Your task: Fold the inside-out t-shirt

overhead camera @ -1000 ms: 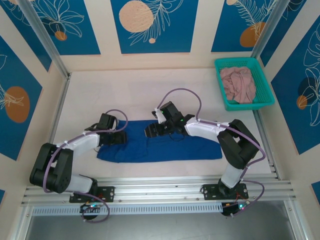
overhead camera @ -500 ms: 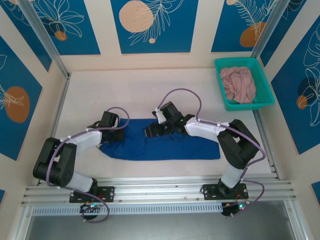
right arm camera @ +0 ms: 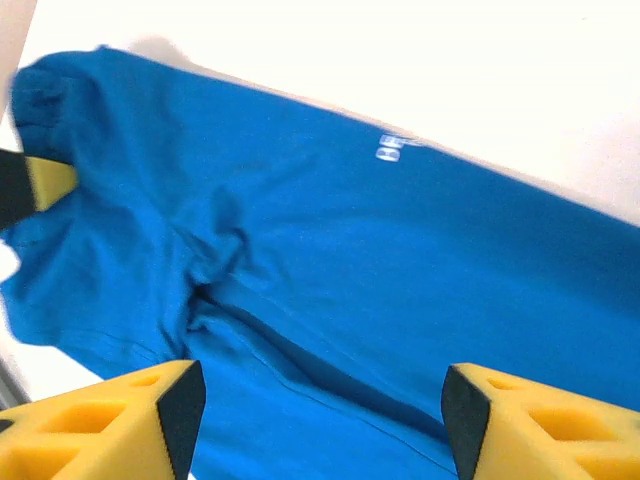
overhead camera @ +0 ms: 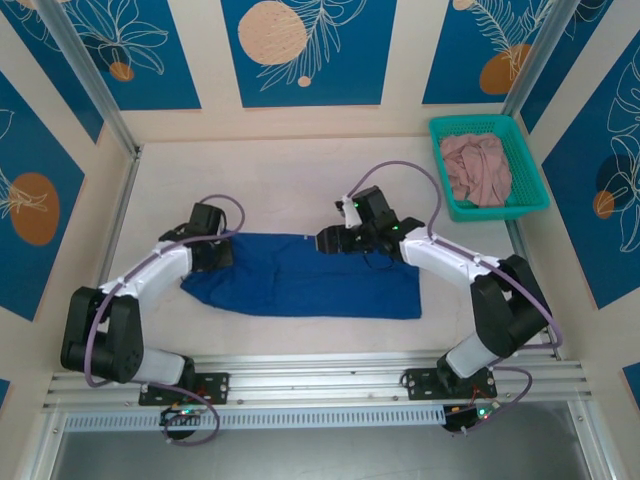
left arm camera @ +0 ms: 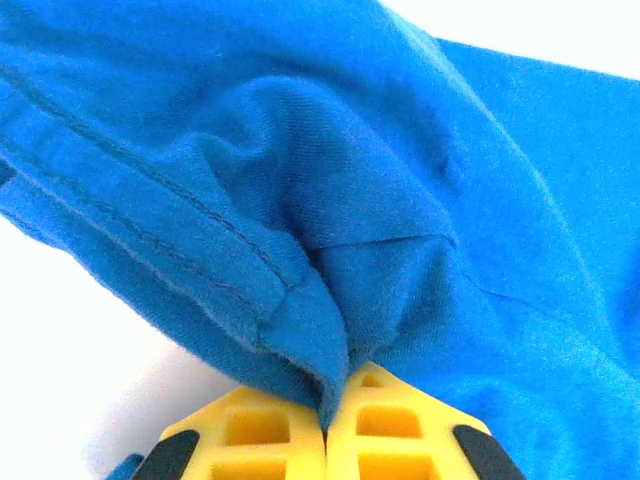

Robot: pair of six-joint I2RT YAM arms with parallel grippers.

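Note:
I should lift the bunched fold of hem with my left gripper over toward the shirt's flat middle (overhead camera: 303, 275) (left arm camera: 585, 190) to let it go, as the cloth there is spread out.
The inside-out t-shirt (overhead camera: 310, 285), royal blue, lies flattened across the near middle of the table. Its seams and a small white label (right arm camera: 395, 148) face up. My left gripper (overhead camera: 218, 254) sits at the shirt's left end, and its yellow fingers (left arm camera: 270, 440) are shut on a bunched fold of the hem (left arm camera: 310, 340). My right gripper (overhead camera: 328, 240) hovers over the shirt's far edge near the middle. It stands partly open, with blue cloth (right arm camera: 330, 300) spread below the gap and nothing between the fingers (right arm camera: 130, 420).
A teal basket (overhead camera: 485, 122) at the far right corner holds a dusty-pink garment (overhead camera: 478, 168). Aluminium rails (overhead camera: 320, 375) run along the table's near edge and metal posts stand at the sides. Bare white table (overhead camera: 280, 180) lies beyond the shirt.
The left gripper closed on the shirt's left end and drew it left and away. The right gripper stayed open and moved right and farther back. The shirt now lies further left.

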